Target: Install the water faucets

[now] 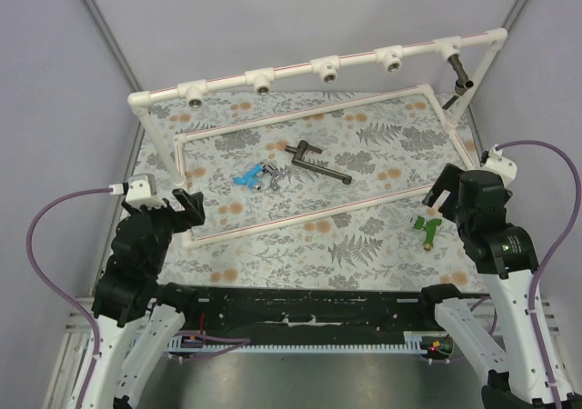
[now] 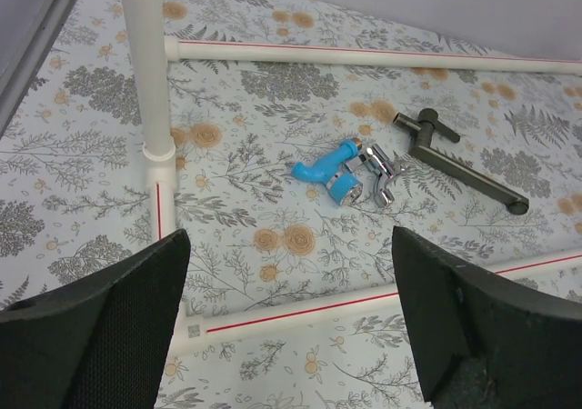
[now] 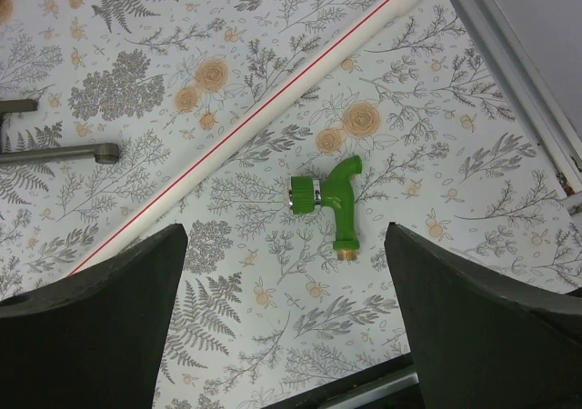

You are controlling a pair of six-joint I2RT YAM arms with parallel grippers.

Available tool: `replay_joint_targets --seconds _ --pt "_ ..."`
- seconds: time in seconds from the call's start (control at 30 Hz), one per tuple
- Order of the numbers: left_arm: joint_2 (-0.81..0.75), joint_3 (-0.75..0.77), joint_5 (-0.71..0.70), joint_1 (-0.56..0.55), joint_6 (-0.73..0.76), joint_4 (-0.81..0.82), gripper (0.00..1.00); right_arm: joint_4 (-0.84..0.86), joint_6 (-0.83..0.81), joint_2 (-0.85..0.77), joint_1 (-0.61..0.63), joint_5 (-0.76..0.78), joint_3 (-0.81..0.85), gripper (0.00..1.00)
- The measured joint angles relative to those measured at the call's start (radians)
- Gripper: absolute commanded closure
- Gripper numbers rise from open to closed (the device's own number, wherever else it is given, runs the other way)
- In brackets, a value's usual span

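Observation:
My open right gripper moves down onto the green faucet's stem [image 1: 429, 239] [image 3: 346, 234] beside its brass end next, since the knob and spout branch off at the faucet's other end.
A white pipe frame [image 1: 300, 69] with several threaded fittings stands at the back; a dark faucet [image 1: 458, 74] sits on its right end. A blue faucet [image 1: 246, 176], a silver faucet [image 1: 267, 176] and a long dark grey lever faucet [image 1: 318, 163] lie inside the frame's floor rails; they also show in the left wrist view: blue [image 2: 329, 169], silver [image 2: 382, 170], dark grey [image 2: 459, 157]. A green faucet [image 1: 427, 227] lies at the right, in the right wrist view [image 3: 333, 204] too. My left gripper [image 1: 186, 211] is open and empty over the front rail. My right gripper [image 1: 441, 194] is open and empty above the green faucet.
A floral mat [image 1: 364, 245] covers the table. The frame's white floor rails [image 1: 300, 218] run across it, one upright post [image 2: 145, 64] close to my left gripper. Grey walls enclose the sides, and a black bar [image 1: 300, 304] edges the front.

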Motion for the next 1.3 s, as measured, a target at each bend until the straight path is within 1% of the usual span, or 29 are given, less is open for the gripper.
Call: replay_joint_targets --seconds 0.23,0.37,0.53,0.67,0.83,1.0,1.13,1.3 --pt "-0.011 -0.028 0.029 -0.004 -0.018 0.007 0.05 -0.044 0.045 0.057 0.000 -0.008 0.000 0.02" --pt "0.019 -0.035 0.082 -0.005 -0.055 0.005 0.05 -0.094 0.085 0.181 0.000 -0.032 0.001 0.02" --pt "0.126 -0.035 0.146 -0.005 -0.082 -0.005 0.05 -0.134 0.148 0.369 0.000 -0.067 -0.004 0.02" --pt "0.151 -0.035 0.159 -0.005 -0.083 -0.033 0.05 -0.133 0.175 0.408 -0.013 -0.081 -0.044 0.05" --pt "0.134 -0.037 0.160 -0.005 -0.083 -0.040 0.04 -0.105 0.194 0.433 -0.079 -0.126 -0.121 0.12" --pt "0.142 -0.045 0.176 -0.008 -0.083 -0.040 0.04 -0.039 0.207 0.494 -0.134 -0.180 -0.171 0.16" --pt "0.150 -0.046 0.186 -0.012 -0.082 -0.040 0.04 0.011 0.212 0.546 -0.230 -0.203 -0.184 0.21" --pt "0.151 -0.058 0.203 -0.012 -0.083 -0.037 0.02 0.077 0.214 0.620 -0.341 -0.244 -0.225 0.31"
